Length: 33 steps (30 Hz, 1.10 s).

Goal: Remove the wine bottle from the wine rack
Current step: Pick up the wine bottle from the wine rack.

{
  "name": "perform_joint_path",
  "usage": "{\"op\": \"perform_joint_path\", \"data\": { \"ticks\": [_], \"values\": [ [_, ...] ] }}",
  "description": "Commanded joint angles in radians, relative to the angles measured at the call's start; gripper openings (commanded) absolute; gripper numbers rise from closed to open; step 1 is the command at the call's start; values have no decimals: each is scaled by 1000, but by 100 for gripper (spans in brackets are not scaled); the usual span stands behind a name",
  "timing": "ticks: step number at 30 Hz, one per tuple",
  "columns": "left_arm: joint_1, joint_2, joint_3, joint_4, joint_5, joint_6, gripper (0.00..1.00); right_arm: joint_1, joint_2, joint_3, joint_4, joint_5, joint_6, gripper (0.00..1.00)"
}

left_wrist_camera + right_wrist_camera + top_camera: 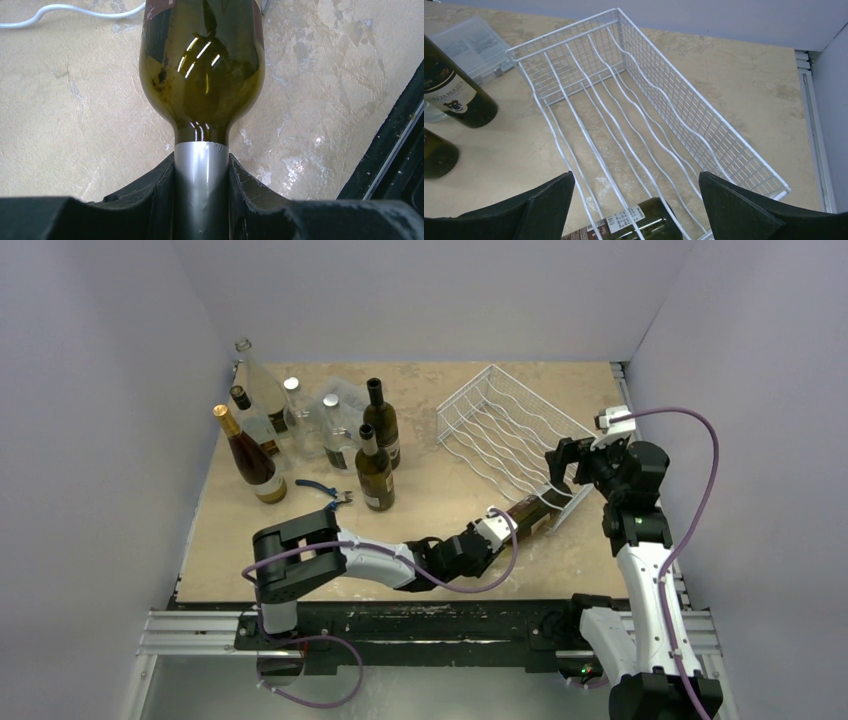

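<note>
The bottle's body still lies in the rack, so the robot's left gripper needs to lift it and draw it out to the left in the top view, and should release the bottle's neck only once the right gripper holds the body.
The white wire wine rack lies tilted at the back right of the table. A dark green wine bottle lies on its side, its base end under the rack's wavy wires and its neck pointing toward the arms. My left gripper is shut on the bottle's silver foil neck, with a black finger pressed to each side. My right gripper hovers open over the rack's near end, both fingers wide apart and touching nothing.
Several upright bottles stand at the back left, with a clear plastic box behind them. Blue-handled pliers lie in front of those bottles. Walls close in the table on three sides. A black rail runs along the near edge.
</note>
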Motion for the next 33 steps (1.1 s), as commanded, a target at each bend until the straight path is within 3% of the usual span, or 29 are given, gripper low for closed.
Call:
{"op": "perform_joint_path", "data": {
  "ticks": [1,14,33],
  "values": [
    [-8,-94,-24,171,-36,7,0,2,-11,-9,36,-40,-16,99],
    [-36,-228,-150,156,-49,22,0,2,-17,-9,7,-90,-71,99],
    [-62,-534,-245,-224,-6,-142,0,3,-24,21,-166,-412,-309,99]
  ]
}}
